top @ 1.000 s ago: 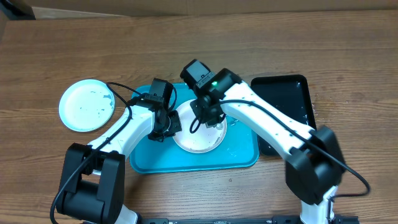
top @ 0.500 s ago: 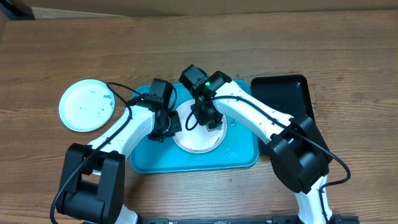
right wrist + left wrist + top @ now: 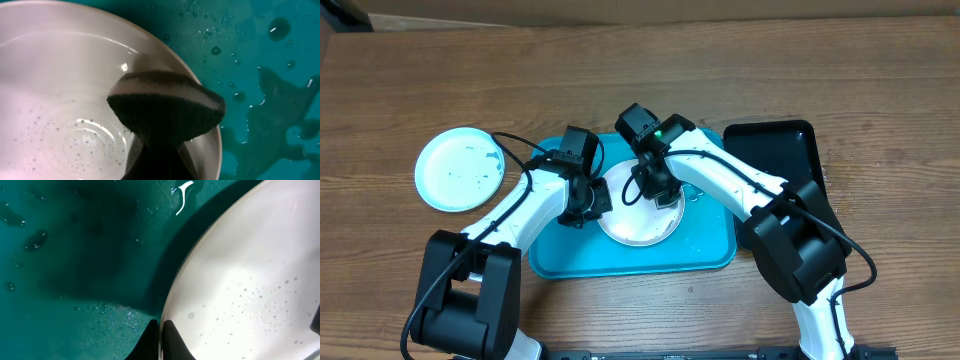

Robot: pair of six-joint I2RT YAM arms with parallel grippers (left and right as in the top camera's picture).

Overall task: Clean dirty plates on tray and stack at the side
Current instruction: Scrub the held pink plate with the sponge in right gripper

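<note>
The glossy black tray [image 3: 776, 158] is to the right of my right gripper in the overhead view, so I will lift the sponge, move across to the tray, lower the sponge and let go of it.
An all-white plate [image 3: 638, 222] lies on the turquoise tray [image 3: 695, 250]. My left gripper [image 3: 588, 203] is shut on the plate's left rim [image 3: 172, 305], one finger on each side of the edge [image 3: 161, 332]. My right gripper [image 3: 658, 190] is shut on a dark sponge [image 3: 167, 110] with a pale band, pressed inside the plate [image 3: 60, 100] near its rim. The plate's surface is speckled with droplets. A pale-blue-rimmed plate [image 3: 460, 168] lies on the table at the left. The yellow-green-rimmed plate is out of view.
A glossy black tray [image 3: 785, 165] lies to the right of the turquoise tray. Water drops lie on the turquoise tray's floor [image 3: 270, 75]. The wooden table [image 3: 640, 80] stretches behind.
My right gripper with the sponge has come down onto the plate's right part. The left gripper and plate have stayed put.
</note>
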